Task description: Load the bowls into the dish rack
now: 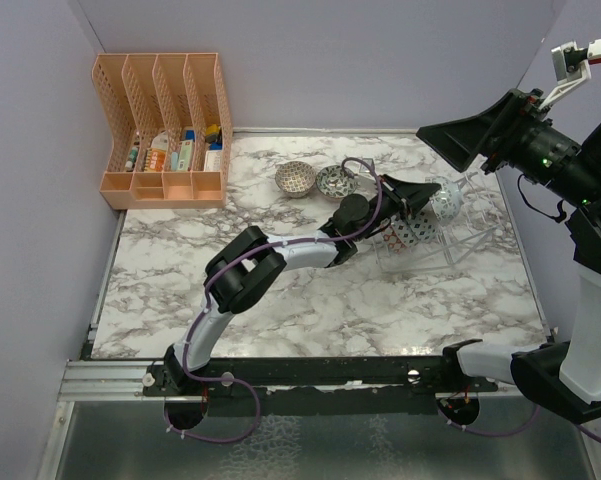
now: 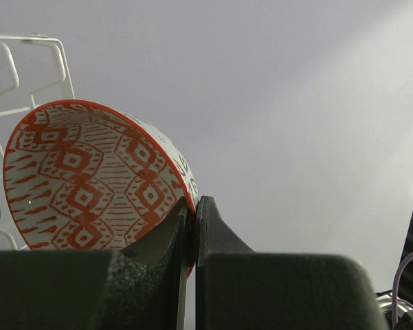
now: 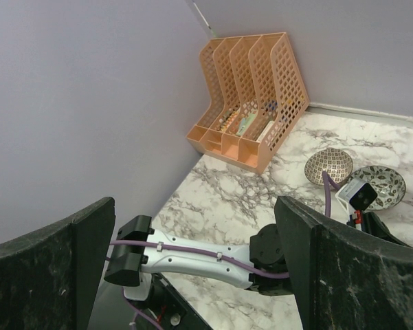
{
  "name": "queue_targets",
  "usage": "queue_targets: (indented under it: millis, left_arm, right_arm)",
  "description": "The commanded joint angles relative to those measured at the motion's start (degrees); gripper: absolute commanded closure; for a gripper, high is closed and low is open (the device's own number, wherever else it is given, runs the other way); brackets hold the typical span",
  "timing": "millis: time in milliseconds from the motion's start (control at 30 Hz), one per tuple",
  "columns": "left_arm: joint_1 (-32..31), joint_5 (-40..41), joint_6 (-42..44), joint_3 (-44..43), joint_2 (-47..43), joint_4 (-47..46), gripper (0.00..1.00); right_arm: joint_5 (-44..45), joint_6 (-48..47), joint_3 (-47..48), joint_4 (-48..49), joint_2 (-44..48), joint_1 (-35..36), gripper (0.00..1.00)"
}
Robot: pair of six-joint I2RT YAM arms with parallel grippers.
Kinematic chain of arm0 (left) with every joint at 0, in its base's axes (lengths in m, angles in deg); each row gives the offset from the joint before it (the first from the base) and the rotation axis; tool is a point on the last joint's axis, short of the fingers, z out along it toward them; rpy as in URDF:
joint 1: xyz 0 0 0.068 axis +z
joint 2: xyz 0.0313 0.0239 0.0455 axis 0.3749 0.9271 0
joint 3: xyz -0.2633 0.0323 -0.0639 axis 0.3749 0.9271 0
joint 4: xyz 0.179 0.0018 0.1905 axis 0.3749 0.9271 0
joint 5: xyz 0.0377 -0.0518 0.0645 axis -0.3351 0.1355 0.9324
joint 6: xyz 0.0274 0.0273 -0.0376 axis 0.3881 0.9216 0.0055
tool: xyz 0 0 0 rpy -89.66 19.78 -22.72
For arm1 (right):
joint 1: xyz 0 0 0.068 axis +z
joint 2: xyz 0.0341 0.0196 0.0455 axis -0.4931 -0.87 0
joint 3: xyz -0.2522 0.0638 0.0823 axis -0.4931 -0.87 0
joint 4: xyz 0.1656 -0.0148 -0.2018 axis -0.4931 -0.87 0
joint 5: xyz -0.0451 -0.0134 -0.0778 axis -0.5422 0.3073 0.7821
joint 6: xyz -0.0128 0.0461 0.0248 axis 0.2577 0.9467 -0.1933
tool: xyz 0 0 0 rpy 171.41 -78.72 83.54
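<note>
The bowl is held on edge over the wires, so my left gripper should lower it into the dish rack (image 1: 465, 238) beside the standing patterned bowl and release its rim.
My left gripper (image 1: 432, 200) is shut on the rim of a bowl (image 2: 89, 179) with a red-orange patterned inside, held on edge over the clear dish rack (image 1: 465, 238). The rack's thin wires (image 2: 27, 69) show behind the bowl in the left wrist view. At least one patterned bowl (image 1: 404, 237) stands in the rack's near side. Two more bowls, a grey-brown one (image 1: 295, 178) and a dark-patterned one (image 1: 336, 181), sit on the marble left of the rack; they also show in the right wrist view (image 3: 328, 166) (image 3: 381, 184). My right gripper (image 1: 468, 135) is open, empty, raised high at the right.
An orange slotted file organizer (image 1: 165, 130) holding small items stands at the back left corner, also in the right wrist view (image 3: 251, 103). Purple walls close off the left, back and right. The left arm (image 3: 213, 254) stretches across the table's middle.
</note>
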Motion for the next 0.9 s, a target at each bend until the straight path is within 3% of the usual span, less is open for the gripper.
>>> queue_targets:
  millis: [0, 867]
  left_arm:
    - [-0.52, 2.73, -1.87, -1.76, -0.01, -5.77, 1.0]
    - [0.0, 2.35, -4.84, 0.2, 3.07, -5.18, 1.0]
  right_arm:
    - [0.86, -1.29, 0.0, -1.42, 0.59, -0.22, 0.01]
    - [1.12, -1.76, -2.87, -1.04, 0.66, -0.22, 0.01]
